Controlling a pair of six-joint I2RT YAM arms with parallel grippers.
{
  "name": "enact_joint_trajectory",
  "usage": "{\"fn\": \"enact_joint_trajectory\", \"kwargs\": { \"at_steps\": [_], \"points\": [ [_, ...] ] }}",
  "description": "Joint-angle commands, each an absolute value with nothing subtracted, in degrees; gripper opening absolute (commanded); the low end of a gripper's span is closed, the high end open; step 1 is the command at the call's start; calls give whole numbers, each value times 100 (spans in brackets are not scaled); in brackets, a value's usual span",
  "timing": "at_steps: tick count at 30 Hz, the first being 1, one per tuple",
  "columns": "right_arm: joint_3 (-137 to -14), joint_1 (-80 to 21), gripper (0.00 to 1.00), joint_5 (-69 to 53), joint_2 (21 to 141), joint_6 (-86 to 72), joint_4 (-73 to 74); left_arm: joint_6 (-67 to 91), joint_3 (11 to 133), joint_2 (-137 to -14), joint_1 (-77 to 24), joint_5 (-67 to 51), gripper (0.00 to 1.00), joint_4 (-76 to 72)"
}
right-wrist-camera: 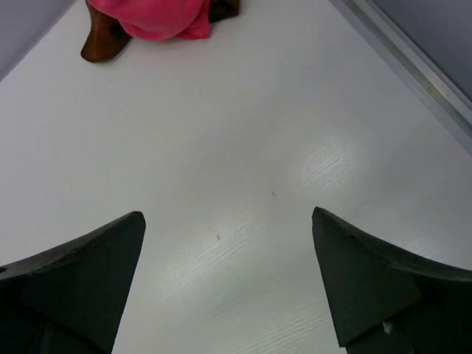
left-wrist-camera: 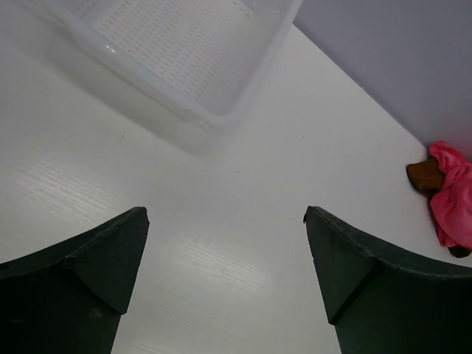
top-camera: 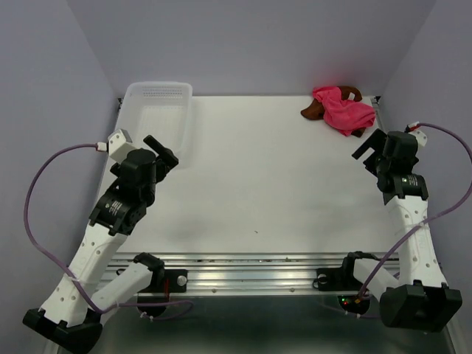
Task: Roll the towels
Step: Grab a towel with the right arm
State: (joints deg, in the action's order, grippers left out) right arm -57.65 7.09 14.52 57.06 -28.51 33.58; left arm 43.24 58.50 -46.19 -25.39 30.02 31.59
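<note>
The pink-red towel lies over the brown one, so my right gripper should move outward and down to it next, onto its crumpled middle (top-camera: 347,113).
A bright pink-red towel (top-camera: 344,110) lies crumpled on top of a rust brown towel (top-camera: 312,111) in the table's far right corner. Both also show in the right wrist view, pink-red (right-wrist-camera: 158,18) over brown (right-wrist-camera: 103,43), and at the right edge of the left wrist view, pink-red (left-wrist-camera: 453,199) and brown (left-wrist-camera: 425,175). My right gripper (top-camera: 366,151) is open and empty, just in front of the pile, and shows above bare table in its own view (right-wrist-camera: 228,217). My left gripper (top-camera: 164,150) is open and empty at the left, beside the basket, far from the towels (left-wrist-camera: 225,214).
A translucent white plastic basket (top-camera: 158,110) stands at the far left, empty; it also shows in the left wrist view (left-wrist-camera: 184,44). Grey walls close in the back and both sides. A metal rail (top-camera: 258,269) runs along the near edge.
</note>
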Motion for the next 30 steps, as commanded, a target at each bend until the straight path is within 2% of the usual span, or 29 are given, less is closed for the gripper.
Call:
{"fn": "enact_joint_trajectory", "kwargs": {
  "at_steps": [1,8,14,20,24,27,30],
  "points": [
    [-5941,729,100,1529,5326,-2769,3252,4421,5924,-4605,-2522,3305,99,3349],
    [-6082,729,100,1433,5458,-2698,3182,4430,5950,-4632,-2522,3261,99,3270],
    [-6248,729,100,616,6063,-2487,2436,4517,5644,-4869,-2522,2744,99,2726],
    [-7820,729,100,281,8372,-2382,2347,4368,5607,-5396,-2522,2373,99,2083],
    [-9418,729,100,438,10192,-1846,2548,4439,5827,-5879,-2496,2576,99,2145],
    [-11304,729,100,685,11563,-1688,3056,4307,6020,-6353,-2452,2496,99,2083],
    [-12153,729,100,799,12660,-1827,3181,4263,6152,-6609,-2382,2505,99,2118]
  ]
}}
